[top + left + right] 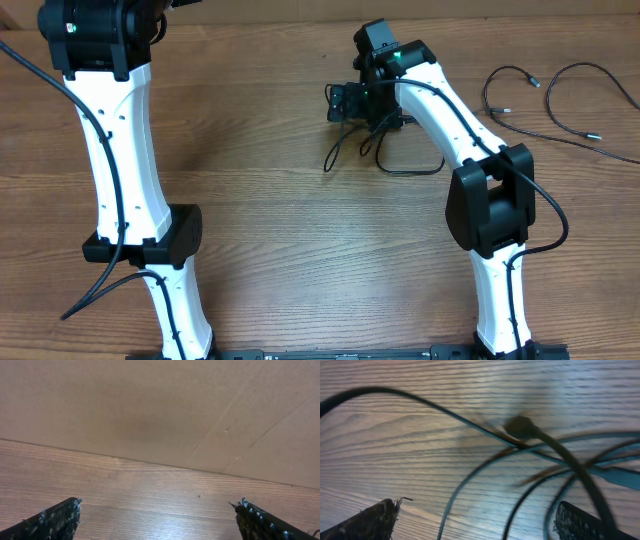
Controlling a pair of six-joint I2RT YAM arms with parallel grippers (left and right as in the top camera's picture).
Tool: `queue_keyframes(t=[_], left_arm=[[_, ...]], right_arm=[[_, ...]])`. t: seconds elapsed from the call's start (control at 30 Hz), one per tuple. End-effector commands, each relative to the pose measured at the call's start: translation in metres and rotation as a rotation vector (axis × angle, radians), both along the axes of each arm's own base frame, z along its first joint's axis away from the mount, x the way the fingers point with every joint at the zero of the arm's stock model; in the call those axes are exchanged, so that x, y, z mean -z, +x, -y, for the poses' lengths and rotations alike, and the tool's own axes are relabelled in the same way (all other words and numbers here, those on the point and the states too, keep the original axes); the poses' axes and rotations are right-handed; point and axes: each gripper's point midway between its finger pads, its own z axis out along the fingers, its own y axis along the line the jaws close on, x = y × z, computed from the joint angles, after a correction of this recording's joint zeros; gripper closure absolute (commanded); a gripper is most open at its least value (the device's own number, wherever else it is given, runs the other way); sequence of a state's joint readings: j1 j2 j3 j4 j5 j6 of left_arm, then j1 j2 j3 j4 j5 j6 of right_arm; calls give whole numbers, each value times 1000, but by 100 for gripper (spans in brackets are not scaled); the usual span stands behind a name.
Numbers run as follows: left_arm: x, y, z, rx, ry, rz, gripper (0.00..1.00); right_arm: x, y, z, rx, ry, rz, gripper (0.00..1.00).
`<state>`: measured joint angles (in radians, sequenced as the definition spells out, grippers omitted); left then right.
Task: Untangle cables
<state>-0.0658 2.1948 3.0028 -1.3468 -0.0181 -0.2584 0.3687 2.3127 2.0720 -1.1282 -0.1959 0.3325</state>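
The raised black cable (585,480) lies across one gripper finger, so I need to move my right gripper to the right in the overhead view while turning it, and close it around that cable.
A tangle of thin black cables (375,150) lies on the wooden table at upper centre. My right gripper (345,103) hovers over the tangle's left part. In the right wrist view its jaws (477,520) are open, with several cable strands (470,477) and a dark plug (520,426) running between and beyond them, blurred. Two separate black cables (510,90) (590,105) lie at the far right. My left gripper is out of the overhead view at the top left; its wrist view shows open, empty jaws (157,520) over bare wood.
A tan cardboard wall (160,410) stands along the table's far edge in front of the left gripper. The left arm (120,150) spans the table's left side, the right arm (480,200) the right side.
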Motion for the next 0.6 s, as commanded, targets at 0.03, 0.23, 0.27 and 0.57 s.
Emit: queue_keyframes(t=[0.03,0.23,0.27,0.57], left_arm=[[2,1,5,22,5,-2,0],[2,1,5,24,13,-2,0],[2,1,5,24,13,-2,0],[2,1,5,24,13,-2,0]], right_arm=[[-18,10,19,48,-18,21,0],[-46,15,48,92,-51,40,0],[-69,18,42,35,-1,91,0],[-196,28,70,220,0,367,0]])
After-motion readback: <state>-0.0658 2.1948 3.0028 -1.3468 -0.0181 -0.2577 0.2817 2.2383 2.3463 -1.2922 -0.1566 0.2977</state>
